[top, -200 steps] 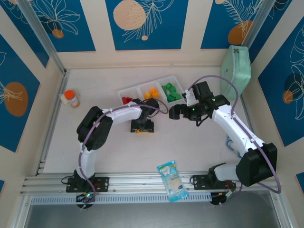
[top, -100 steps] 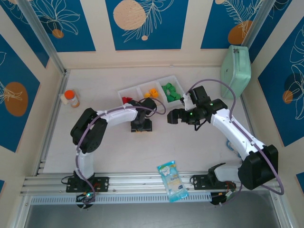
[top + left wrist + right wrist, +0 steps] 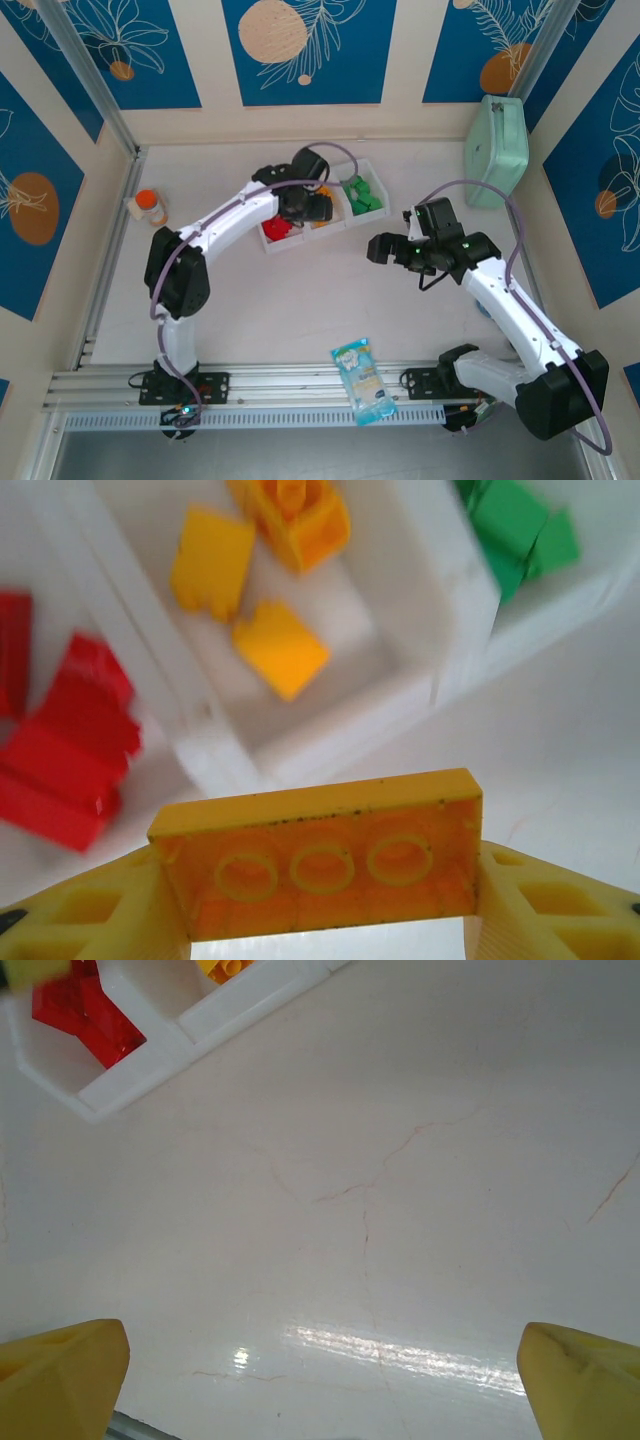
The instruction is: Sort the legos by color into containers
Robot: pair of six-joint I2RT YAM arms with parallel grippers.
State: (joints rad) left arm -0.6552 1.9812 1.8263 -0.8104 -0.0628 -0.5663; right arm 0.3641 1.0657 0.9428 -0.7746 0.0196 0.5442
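Note:
The yellow-orange lego [image 3: 318, 855] moves outward in my left gripper next for release over the containers' middle section [image 3: 305, 625] with its yellow legos, which lies outward of it.
My left gripper [image 3: 320, 885] is shut on a yellow-orange lego [image 3: 318, 855], gripped by its two short ends with its hollow underside facing the camera. It hangs just in front of the containers' [image 3: 330, 742] middle compartment, where several yellow legos [image 3: 280, 648] lie. Red legos [image 3: 62, 752] fill the left compartment and green legos [image 3: 512, 525] the right one. From above, the left gripper [image 3: 306, 208] hovers over the containers [image 3: 268, 246]. My right gripper [image 3: 378, 248] stands open over bare table to the right of them, its fingers [image 3: 62, 1372] far apart.
A blue-and-white snack packet [image 3: 364, 380] lies at the near edge between the arm bases. An orange-capped bottle [image 3: 150, 207] stands at the far left. A mint-green case [image 3: 497, 150] leans at the back right.
My left gripper has closed on the yellow-orange lego, lifted it off the table and carried it back over the containers. The right arm has drawn away to the right, still open.

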